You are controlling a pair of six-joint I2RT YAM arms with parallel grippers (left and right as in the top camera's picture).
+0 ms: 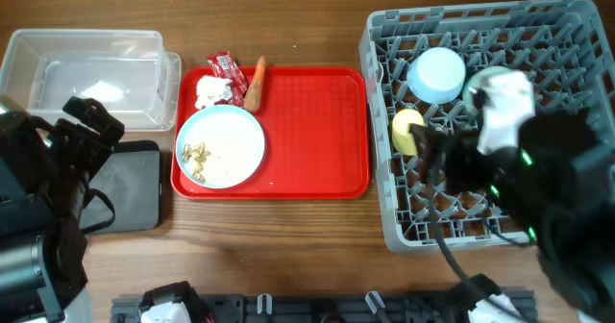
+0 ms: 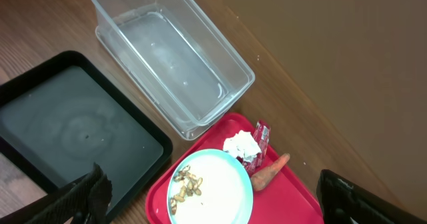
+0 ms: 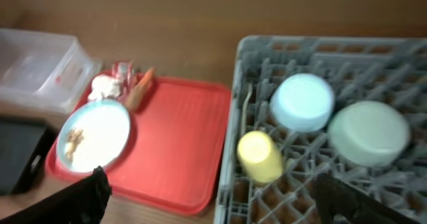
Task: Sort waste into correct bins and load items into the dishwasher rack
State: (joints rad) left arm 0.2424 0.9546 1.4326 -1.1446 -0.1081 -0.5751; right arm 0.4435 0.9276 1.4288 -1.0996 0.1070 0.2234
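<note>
The carrot piece lies at a slant to my fingers, so my left gripper will next go to the right in the overhead view, turn and lower onto the carrot piece's thick end.
The large pale plate with beige crumbs lies on the left of the red serving tray. Behind it lie the white tissue, the red wrapper and the carrot piece. The grey rack on the right holds the yellow cup, the blue bowl and the mint bowl. My left gripper is open and empty, over the clear tub and black tray. My right gripper is open and empty, above the rack's front left.
The red serving tray sits between the bins and the rack. In the left wrist view the clear tub and black tray lie side by side. Bare wood runs along the back and front edges.
</note>
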